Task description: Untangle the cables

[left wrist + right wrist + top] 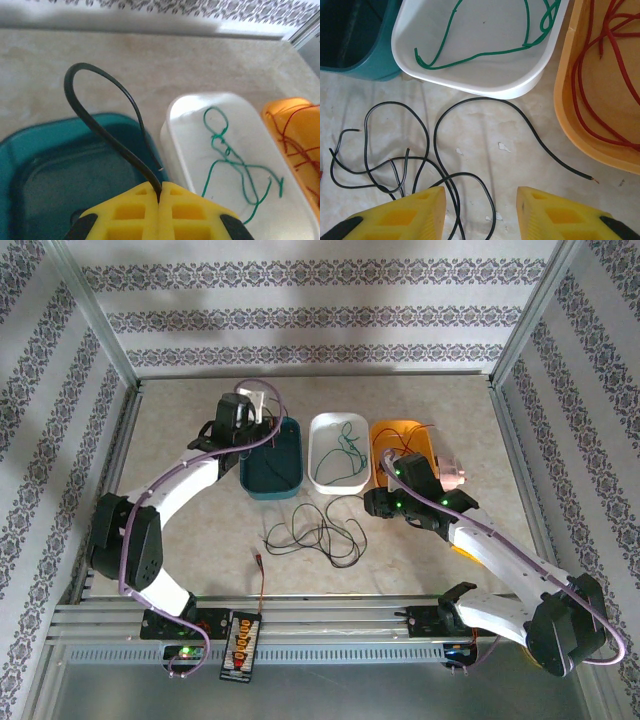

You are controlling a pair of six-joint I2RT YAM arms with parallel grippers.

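My left gripper draws back and down over the teal bin's middle next and releases the black cable, as its loop passes the bin's far rim.
My left gripper (pixel 160 192) is shut on a black cable (pixel 127 154), which loops upward above the teal bin (pixel 45 170). In the top view that gripper (pixel 262 418) hangs over the teal bin (pixel 272 468). A knotted green cable (pixel 227 152) lies in the white bin (pixel 338 450). Red cables (pixel 600 75) rest in the orange bin (pixel 398 435). More black cables (pixel 318 532) sprawl loosely on the table in front of the bins. My right gripper (pixel 479 194) stands open just above these black cables (pixel 480 98), with nothing held.
A black board with orange plugs (pixel 240 645) sits on the near rail, its red-black lead (pixel 262 578) reaching onto the table. Metal frame posts and patterned walls enclose the table on three sides.
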